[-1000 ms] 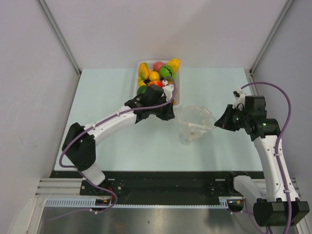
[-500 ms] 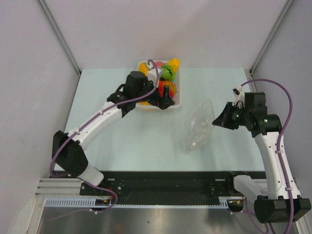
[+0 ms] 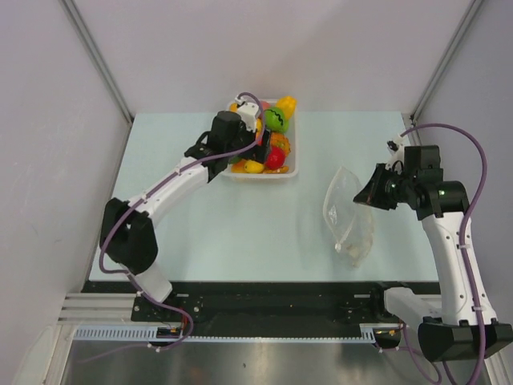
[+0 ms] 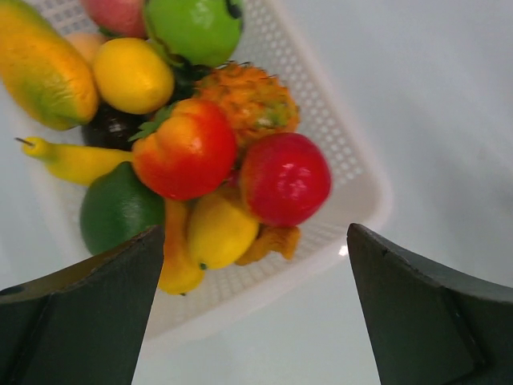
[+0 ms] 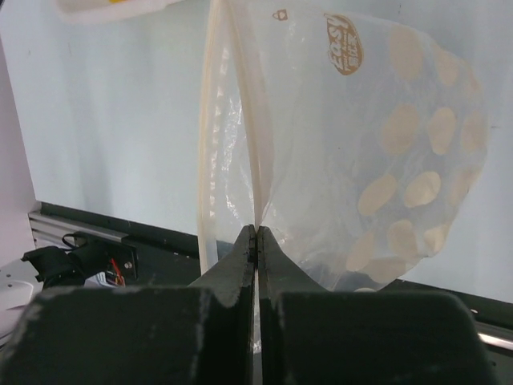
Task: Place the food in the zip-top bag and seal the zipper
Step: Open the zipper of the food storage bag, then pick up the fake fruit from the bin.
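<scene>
My left gripper will next go down and away from my base over the red-orange toy fruit, with its fingers on both sides of the fruit.
The food (image 3: 271, 151) is a pile of glossy toy fruits and vegetables in a white slotted basket (image 3: 290, 172) at the table's back. My left gripper (image 3: 261, 149) hovers over its near side, open and holding nothing. In the left wrist view the left gripper (image 4: 255, 233) frames a red fruit (image 4: 284, 178) and a yellow one (image 4: 218, 228). My right gripper (image 3: 365, 195) is shut on the mouth edge of the zip-top bag (image 3: 349, 215), which trails toward the near edge. In the right wrist view the right gripper (image 5: 255, 229) pinches one pale zipper (image 5: 210, 120) strip; the bag (image 5: 385, 120) gapes slightly.
The basket (image 4: 353, 176) sits at the back centre, its rim just beyond my left fingertips. Bare pale-green table (image 3: 240, 233) lies between the basket and the bag. Grey walls enclose the back and both sides, and a black rail (image 3: 272, 297) runs along the near edge.
My left gripper left the bag's mouth, swung back over the basket and opened. My right gripper, still shut on the bag, lifted it slightly; the bag now trails narrower.
</scene>
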Motion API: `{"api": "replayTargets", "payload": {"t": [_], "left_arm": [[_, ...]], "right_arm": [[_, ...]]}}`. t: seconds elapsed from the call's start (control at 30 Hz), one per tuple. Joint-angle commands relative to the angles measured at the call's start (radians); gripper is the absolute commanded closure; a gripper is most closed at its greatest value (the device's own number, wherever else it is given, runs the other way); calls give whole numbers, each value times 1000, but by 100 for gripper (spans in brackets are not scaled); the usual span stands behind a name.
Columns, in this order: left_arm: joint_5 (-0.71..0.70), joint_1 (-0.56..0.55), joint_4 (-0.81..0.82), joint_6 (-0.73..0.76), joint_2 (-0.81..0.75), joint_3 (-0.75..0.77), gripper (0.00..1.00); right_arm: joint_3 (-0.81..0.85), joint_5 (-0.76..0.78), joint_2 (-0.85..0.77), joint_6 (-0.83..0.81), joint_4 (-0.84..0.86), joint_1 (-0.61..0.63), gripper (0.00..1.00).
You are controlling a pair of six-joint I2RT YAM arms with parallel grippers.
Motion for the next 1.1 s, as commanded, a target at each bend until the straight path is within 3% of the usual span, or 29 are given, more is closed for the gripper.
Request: {"api": "replayTargets", "payload": {"t": [0.0, 0.37, 0.9, 1.07], "left_arm": [[-121, 43, 14, 59, 75, 88, 0], [9, 90, 23, 19, 250, 220, 0], [18, 92, -32, -18, 415, 341, 2], [35, 93, -38, -18, 410, 347, 15]], "right_arm": [[-53, -10, 38, 25, 86, 20, 100], [-91, -99, 75, 76, 215, 28, 100], [-120, -161, 73, 79, 252, 37, 100], [-122, -179, 70, 82, 256, 42, 100]]}}
